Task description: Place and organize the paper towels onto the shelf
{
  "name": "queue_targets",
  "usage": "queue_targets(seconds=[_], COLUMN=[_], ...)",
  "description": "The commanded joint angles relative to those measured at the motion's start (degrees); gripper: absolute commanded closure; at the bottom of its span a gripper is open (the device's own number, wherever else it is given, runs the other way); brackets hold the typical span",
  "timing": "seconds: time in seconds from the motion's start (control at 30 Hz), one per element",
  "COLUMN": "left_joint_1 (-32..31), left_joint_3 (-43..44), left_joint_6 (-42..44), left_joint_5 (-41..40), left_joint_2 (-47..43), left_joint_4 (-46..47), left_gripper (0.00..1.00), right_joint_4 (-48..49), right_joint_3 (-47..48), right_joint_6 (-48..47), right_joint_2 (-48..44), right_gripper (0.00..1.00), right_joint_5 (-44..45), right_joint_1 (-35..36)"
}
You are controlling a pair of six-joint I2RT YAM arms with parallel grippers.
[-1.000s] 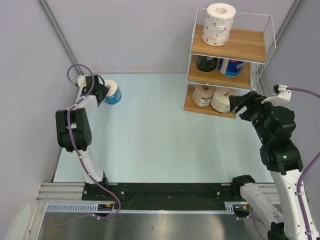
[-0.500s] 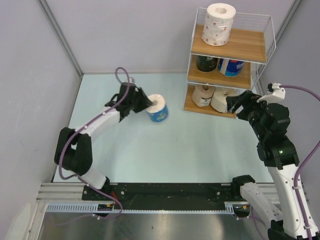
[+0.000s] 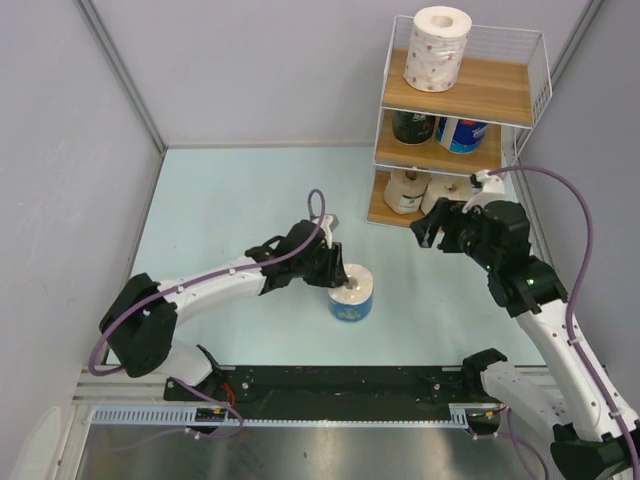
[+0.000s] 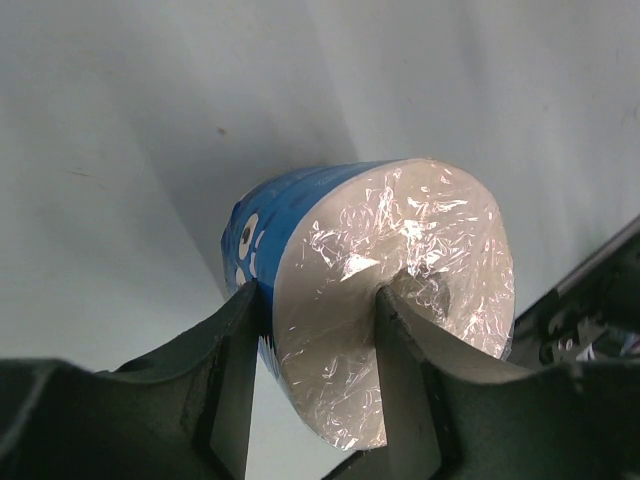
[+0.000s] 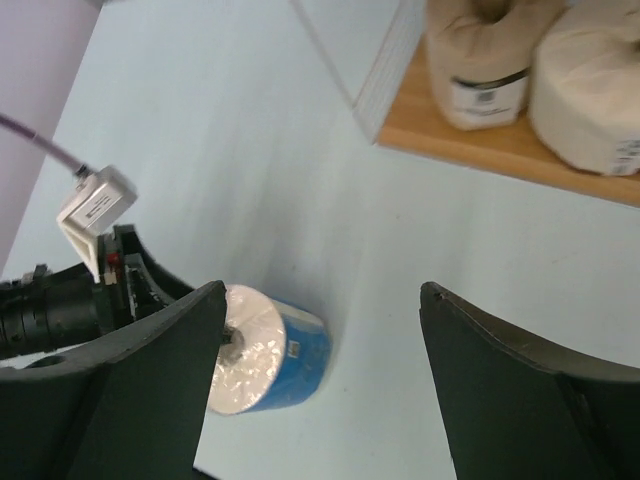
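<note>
The roll lies down and to the left in the top view. My right gripper will go down that way next, onto the wall my left gripper leaves free (image 3: 364, 284) (image 5: 268, 342).
My left gripper (image 3: 340, 277) is shut on a blue-wrapped paper towel roll (image 3: 352, 296), one finger in the core and one outside the wall (image 4: 318, 300). The roll (image 4: 390, 250) is upright at the table's middle front; I cannot tell if it touches the table. My right gripper (image 3: 430, 228) is open and empty, above and to the right of that roll (image 5: 268, 350), in front of the shelf (image 3: 500, 92). On the shelf, a white red-speckled roll (image 3: 437, 50) stands on top, a dark roll (image 3: 412, 127) and a blue roll (image 3: 460, 133) in the middle, and a tan roll (image 3: 405, 190) and a cream roll (image 3: 443, 200) at the bottom.
The shelf stands at the table's far right corner against grey walls. Its bottom board (image 5: 480, 150) shows in the right wrist view. The pale blue table top (image 3: 230, 210) lies to the left of the shelf. The arm bases sit on the black rail (image 3: 330, 385) at the front.
My left arm has swung the blue roll from the far left of the table to the middle front. My right gripper has moved left, away from the shelf's bottom tier.
</note>
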Motion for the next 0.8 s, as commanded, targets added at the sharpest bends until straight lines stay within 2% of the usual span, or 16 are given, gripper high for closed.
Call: queue_targets(seconds=[0.0,0.13,0.23,0.4,0.6,0.67,0.77], left_joint_1=[-4.8,-6.8,-6.8,-6.8,-6.5,-4.6,0.5], left_joint_3=[0.9,0.8,1.1,3.2,3.7,2.1,-0.1], left_joint_6=[3.4,4.0,4.7,5.9,6.0,5.2,2.7], left_joint_5=[2.2,1.5,-1.1,-5.8,-12.5,-13.9,-11.3], left_joint_2=[-2.2,-2.6,-4.2,-6.4,-10.7,-12.2,-13.4], left_joint_4=[6.4,5.9,4.5,1.5,-2.3,-2.5,-2.0], left_gripper=[0.55,0.47,0.36,0.24,0.19,0.17,0.17], right_joint_4=[0.9,0.1,0.3,1.4,1.8,1.9,2.2], right_joint_3=[-0.6,-1.0,-1.6,-3.2,-5.6,-6.7,-7.8], right_joint_6=[-4.1,-5.0,-5.1,-3.6,-1.6,-1.2,-0.6], right_joint_2=[3.1,7.9,11.2,13.5,13.6,13.4,13.8], right_gripper=[0.17,0.15,0.15,0.14,0.13,0.13,0.13], right_joint_5=[-2.4,-4.1,-6.2,-0.5,1.5,1.9,2.8], right_joint_1=[6.3,11.8,15.7,23.4,26.6,27.3,27.7])
